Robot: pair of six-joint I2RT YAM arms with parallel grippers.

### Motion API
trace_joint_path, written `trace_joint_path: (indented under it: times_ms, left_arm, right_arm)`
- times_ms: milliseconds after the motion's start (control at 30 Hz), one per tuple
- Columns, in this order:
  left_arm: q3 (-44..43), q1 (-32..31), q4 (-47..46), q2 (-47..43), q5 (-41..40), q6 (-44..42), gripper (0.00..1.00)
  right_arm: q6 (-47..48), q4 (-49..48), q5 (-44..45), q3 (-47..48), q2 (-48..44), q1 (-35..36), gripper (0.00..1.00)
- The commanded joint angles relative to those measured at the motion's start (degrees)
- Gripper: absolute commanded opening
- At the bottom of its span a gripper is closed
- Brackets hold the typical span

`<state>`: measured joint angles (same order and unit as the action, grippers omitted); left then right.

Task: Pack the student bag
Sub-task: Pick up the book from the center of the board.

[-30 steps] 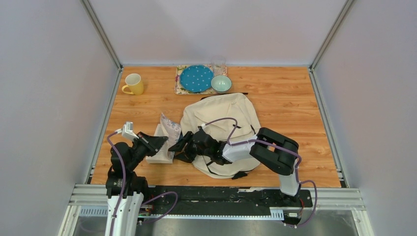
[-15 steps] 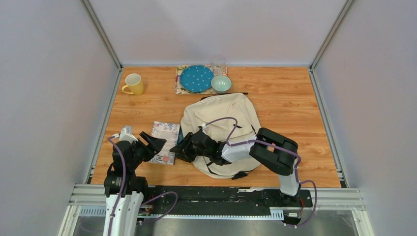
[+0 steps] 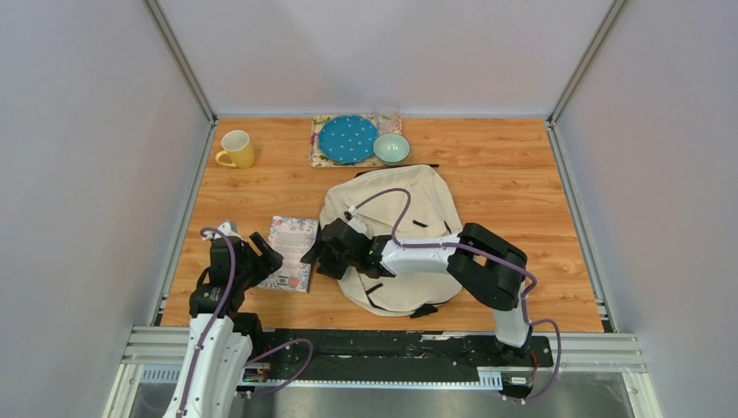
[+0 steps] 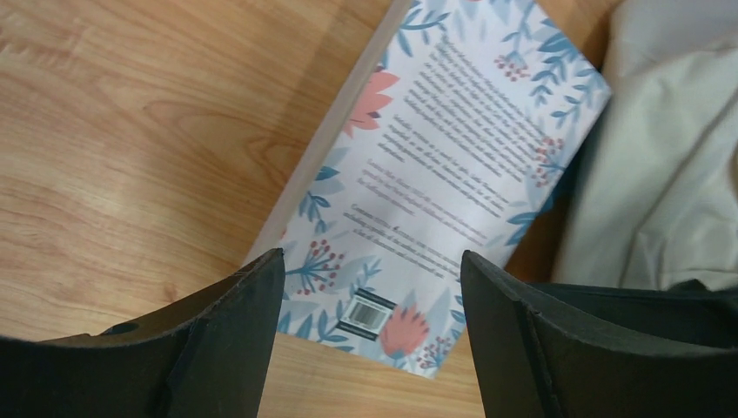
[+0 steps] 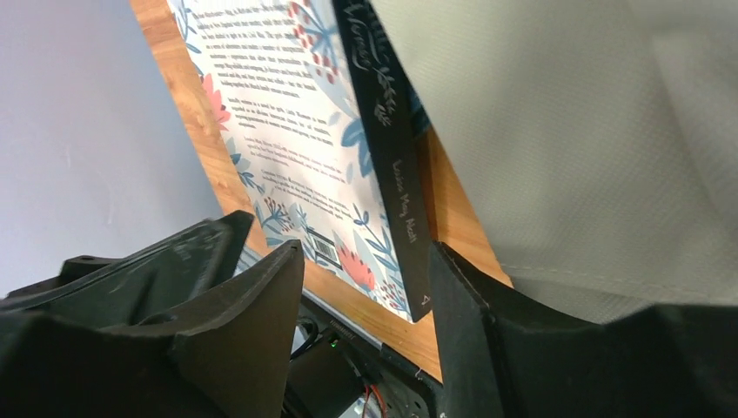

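Note:
The robot needs to move its right gripper down onto the near part of the book's dark spine and close it, because bare table toward the bag leaves room for a finger.
The student bag [image 3: 396, 218], cream with black straps, lies in the middle of the table; its fabric [image 4: 670, 165] fills the right edge of the left wrist view. A floral book [image 3: 293, 251] lies flat just left of the bag, back cover and barcode up [image 4: 435, 174]. My left gripper [image 3: 270, 259] stands open over the book's near corner [image 4: 372, 292], holding nothing. From the bag side my right gripper [image 3: 320, 254] reaches toward the book, open and empty [image 5: 365, 287]. The book's dark spine [image 5: 387, 157] runs close beside its right finger, with the bag [image 5: 592, 131] beyond.
At the back stand a yellow mug [image 3: 236, 148], a blue dotted plate [image 3: 347, 138] on a placemat [image 3: 316, 158], a pale green bowl [image 3: 392, 147] and a glass [image 3: 386, 114]. Metal rails [image 3: 187, 218] edge the table on both sides.
A second ago my left gripper was shut at the raised cover of the open book. It has opened and drawn back toward the near edge, and the book now lies flat. My right gripper shifted slightly left.

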<state>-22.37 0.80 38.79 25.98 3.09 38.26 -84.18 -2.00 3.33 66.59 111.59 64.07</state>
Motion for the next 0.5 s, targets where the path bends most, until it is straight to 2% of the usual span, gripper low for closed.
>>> trace_joint_path:
  times_ms: [0, 267, 367, 467]
  left_arm:
    - [3.81, 0.17, -4.76, 1.00, -4.50, -2.05, 0.81]
    - [10.41, 0.17, -10.39, 2.06, -3.53, 0.41, 0.82]
    - [12.78, 0.17, -12.41, 2.76, 1.47, 1.46, 0.82]
    - [15.07, 0.17, -14.52, 2.85, 5.07, 2.96, 0.81]
  right_arm:
    - [7.09, 7.62, 2.30, 4.86, 1.96, -0.53, 0.58]
    - [8.15, 8.33, -2.01, 7.77, 7.06, -1.76, 0.57]
    - [9.03, 4.65, -6.39, 7.33, 8.03, -2.46, 0.56]
    - [10.18, -3.25, -10.69, 6.36, 8.82, -2.55, 0.53]
